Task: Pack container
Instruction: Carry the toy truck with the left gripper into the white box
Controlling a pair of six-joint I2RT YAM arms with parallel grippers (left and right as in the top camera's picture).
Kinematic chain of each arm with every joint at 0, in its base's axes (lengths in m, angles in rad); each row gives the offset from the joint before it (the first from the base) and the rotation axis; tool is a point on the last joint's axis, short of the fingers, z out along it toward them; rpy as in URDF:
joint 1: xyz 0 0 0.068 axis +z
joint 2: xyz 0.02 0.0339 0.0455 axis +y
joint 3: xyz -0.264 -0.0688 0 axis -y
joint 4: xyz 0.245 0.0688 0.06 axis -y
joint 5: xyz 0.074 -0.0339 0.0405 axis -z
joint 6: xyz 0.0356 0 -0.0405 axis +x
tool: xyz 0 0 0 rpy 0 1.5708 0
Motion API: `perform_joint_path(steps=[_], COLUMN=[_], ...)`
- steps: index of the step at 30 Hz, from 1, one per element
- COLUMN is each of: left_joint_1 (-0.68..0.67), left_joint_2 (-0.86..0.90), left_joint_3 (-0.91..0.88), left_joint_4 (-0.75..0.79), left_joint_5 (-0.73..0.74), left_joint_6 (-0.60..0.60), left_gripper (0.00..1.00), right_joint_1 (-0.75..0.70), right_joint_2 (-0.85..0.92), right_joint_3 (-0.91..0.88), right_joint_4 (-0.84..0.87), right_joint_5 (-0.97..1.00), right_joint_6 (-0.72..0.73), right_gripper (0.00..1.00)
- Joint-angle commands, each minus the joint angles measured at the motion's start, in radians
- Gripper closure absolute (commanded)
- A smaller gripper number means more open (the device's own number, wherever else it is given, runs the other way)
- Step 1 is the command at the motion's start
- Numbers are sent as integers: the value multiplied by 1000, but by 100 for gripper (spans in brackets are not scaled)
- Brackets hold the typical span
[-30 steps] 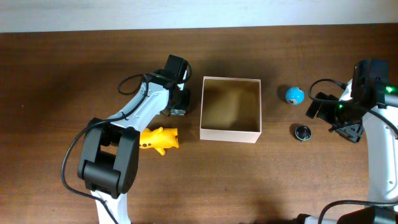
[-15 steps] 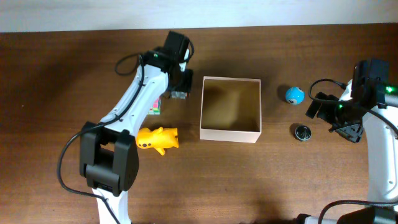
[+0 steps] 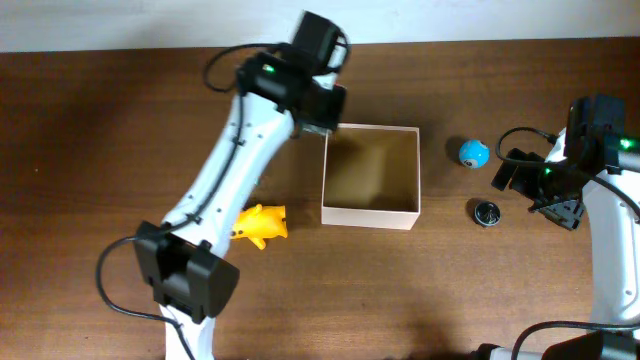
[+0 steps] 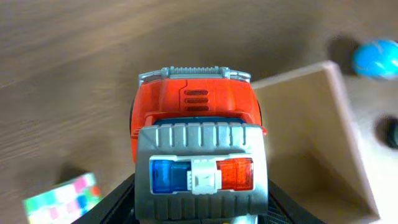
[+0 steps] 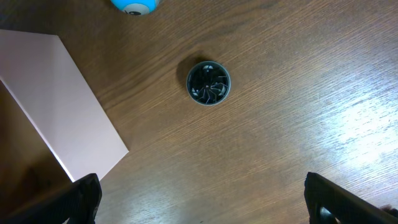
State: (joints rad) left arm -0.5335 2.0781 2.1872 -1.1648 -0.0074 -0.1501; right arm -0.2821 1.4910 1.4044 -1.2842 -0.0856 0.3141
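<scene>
The box's empty bottom is below my left gripper and to its right in the overhead view. I will carry the police car (image 4: pixel 198 149) over there, lower it and let it go.
The container (image 3: pixel 370 213) is a square shallow cardboard box with cream walls, at the table's middle; its corner shows in the left wrist view (image 4: pixel 323 118) and its wall in the right wrist view (image 5: pixel 56 106). My left gripper (image 3: pixel 322 108) is shut on a red and grey toy police car (image 4: pixel 198 149) and holds it in the air by the box's far left corner. My right gripper (image 3: pixel 548 190) is open and empty, right of a small black round disc (image 3: pixel 486 212), which the right wrist view (image 5: pixel 208 82) also shows.
A blue ball (image 3: pixel 474 153) lies right of the box, seen too in the wrist views (image 4: pixel 375 58) (image 5: pixel 135 5). A yellow toy animal (image 3: pixel 256 224) lies left of the box. A multicoloured cube (image 4: pixel 61 198) lies on the table under the left forearm, left of the box.
My left arm has lifted the toy car and carried it right and away, from beside the box's left wall to its far left corner. The right arm has not moved.
</scene>
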Motion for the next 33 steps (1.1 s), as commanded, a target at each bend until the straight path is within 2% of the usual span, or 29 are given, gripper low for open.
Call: perform_joint_path(steps=[1,5,10,15,22,30,33], left_joint_1=[-61,-126,-171,-174,-183,-215,-215], left_joint_2=[23,63,126,185,243,280,280], left_joint_3=[16,16,16,16,16,16,16], left_joint_4=[-3,-1,29,60,121,148,155], left_joint_5=[19,19,18,19,76,71,71], left_joint_6=[-5,-81,-197,-325,-336,-354,-358], left_gripper=[85,90,90,98,98,97,85], right_joint_1=[-7,-7,-7,-7,-7,-7,-7], right_joint_2=[2,2,2,2,2,2,2], right_joint_3=[-6,-6,-6,-6,-6,-6,-6], right_joint_4=[-2,-2,-3,-3,-2,-2,-2], right_joint_5=[19,19,19,19,19,19,19], right_joint_6=[5,5,5,5,6,5,6], right_gripper=[1,1,2,1,1,1,1])
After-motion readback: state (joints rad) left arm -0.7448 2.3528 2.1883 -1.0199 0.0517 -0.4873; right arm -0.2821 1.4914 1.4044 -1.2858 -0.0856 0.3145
